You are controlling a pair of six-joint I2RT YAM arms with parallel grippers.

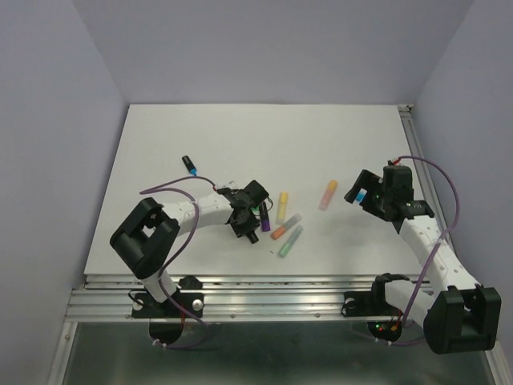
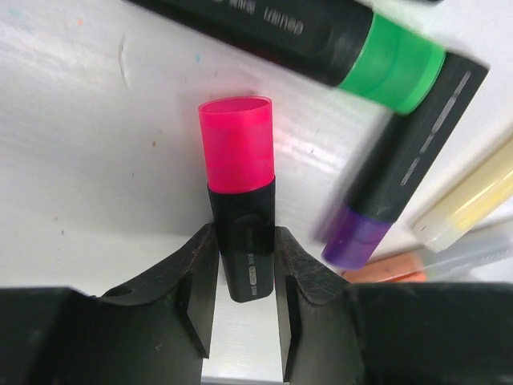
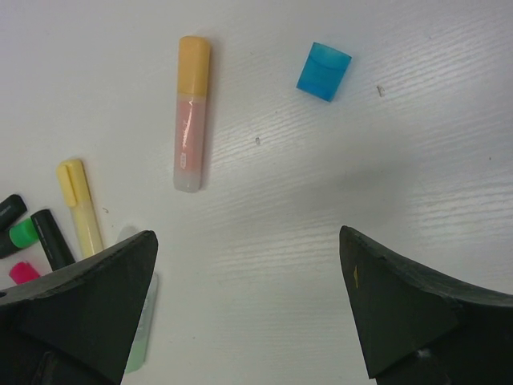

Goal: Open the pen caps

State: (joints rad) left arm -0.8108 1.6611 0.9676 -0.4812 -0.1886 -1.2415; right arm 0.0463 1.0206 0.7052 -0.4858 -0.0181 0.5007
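Observation:
My right gripper will next go up and across toward my left gripper, and then I will tilt my right gripper onto the pink cap (image 2: 236, 144).
In the left wrist view my left gripper (image 2: 244, 245) is shut on the black body of a highlighter whose pink cap (image 2: 236, 144) sticks out ahead of the fingers, still on the pen. A green cap (image 2: 393, 64) and a purple cap (image 2: 357, 241) sit on black pens just beyond it. In the top view the left gripper (image 1: 244, 215) is over this cluster. My right gripper (image 3: 248, 241) is open and empty above the table. A loose cyan cap (image 3: 324, 72) lies ahead of it. A peach pen with an orange cap (image 3: 195, 56) lies to the left.
A yellow pen (image 1: 282, 207), an orange-ended pen (image 1: 283, 228) and a pale green pen (image 1: 290, 241) lie right of the left gripper. A black pen with a blue tip (image 1: 189, 164) lies apart at the back left. The table's right rail (image 1: 417, 152) is near the right arm.

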